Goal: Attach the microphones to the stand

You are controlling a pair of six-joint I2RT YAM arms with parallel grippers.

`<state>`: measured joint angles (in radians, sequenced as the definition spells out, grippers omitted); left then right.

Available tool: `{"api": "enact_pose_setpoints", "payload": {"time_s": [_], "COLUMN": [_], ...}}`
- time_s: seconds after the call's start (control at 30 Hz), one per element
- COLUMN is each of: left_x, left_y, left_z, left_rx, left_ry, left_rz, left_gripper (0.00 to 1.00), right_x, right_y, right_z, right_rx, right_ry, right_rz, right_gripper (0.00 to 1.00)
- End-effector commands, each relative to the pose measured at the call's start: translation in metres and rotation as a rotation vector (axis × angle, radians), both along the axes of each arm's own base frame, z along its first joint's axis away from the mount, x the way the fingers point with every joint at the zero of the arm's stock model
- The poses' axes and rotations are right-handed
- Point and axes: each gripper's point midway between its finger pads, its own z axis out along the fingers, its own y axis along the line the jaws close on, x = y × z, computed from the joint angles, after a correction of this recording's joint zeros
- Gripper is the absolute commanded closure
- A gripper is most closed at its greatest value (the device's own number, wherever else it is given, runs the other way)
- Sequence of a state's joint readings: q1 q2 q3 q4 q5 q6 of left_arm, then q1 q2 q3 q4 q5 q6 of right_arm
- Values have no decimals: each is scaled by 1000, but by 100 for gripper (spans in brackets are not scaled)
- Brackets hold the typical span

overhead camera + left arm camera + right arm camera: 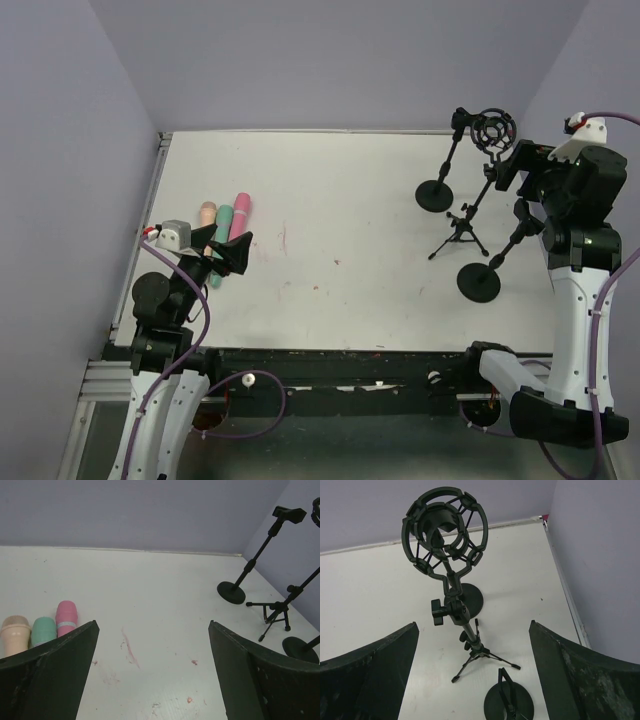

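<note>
I should move my right gripper down and outward next, onto the tripod stand's joint (454,609) just under the shock mount (445,527), because that joint is still beyond the tips of my right gripper's open fingers.
Three microphones lie side by side at the table's left: peach-beige (207,213), teal-green (221,235) and pink (240,215). In the left wrist view their heads show at lower left: peach (15,634), teal (44,630), pink (66,617). My left gripper (232,255) is open and empty, just on the near side of them (152,625). Three black stands are at the right: a round-base stand (435,195), a tripod stand (462,232) with a shock mount (445,527), and a nearer round-base stand (479,282). My right gripper (512,172) is open and empty above the stands (472,625).
The white table (330,200) is walled by lavender panels at the back and both sides. Faint reddish marks (129,647) stain its middle. The stands also show at the right of the left wrist view (231,592). The table's right edge (565,595) runs close to the stands.
</note>
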<state>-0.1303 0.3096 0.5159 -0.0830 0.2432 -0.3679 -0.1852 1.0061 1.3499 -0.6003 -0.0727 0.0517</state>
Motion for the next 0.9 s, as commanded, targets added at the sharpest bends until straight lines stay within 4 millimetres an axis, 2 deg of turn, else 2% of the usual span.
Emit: {"api": "enact_pose_setpoints", "payload": {"time_s": [0.0,0.1,0.2,0.3,0.37,0.43,0.53,0.63,0.87], "left_x": [-5,-4,-5,-4,-4,-3,-3,-4,-5], "left_y": [-2,-2,-3,-3,-3,-4,-3,-3,-5], "left_z": [17,17,16,16,16,14,14,15,16], "left_rx": [-4,-3,-4,-4,-3,-2,-1,0,-2], "left_ry": [-56,-55,-52,-49,-48,-42,-42,-46,-51], "left_rz": [-16,-19,-24,-24,-25,-28,-24,-22,-33], "left_gripper": [1,1,1,1,1,1,1,1,1], "right_x": [0,1,0,-8,-14,-11,-1,7,30], "right_y": [5,10,22,52,64,59,39,28,13], "right_z": [8,4,-2,-12,-17,-13,-5,-3,-17], "right_rx": [12,-3,-56,-151,-199,-196,-174,-142,-75], "right_ry": [-24,-13,4,18,39,41,41,36,79], "right_rz": [28,66,174,416,530,502,356,275,177], "right_gripper": [0,0,0,0,0,0,0,0,1]}}
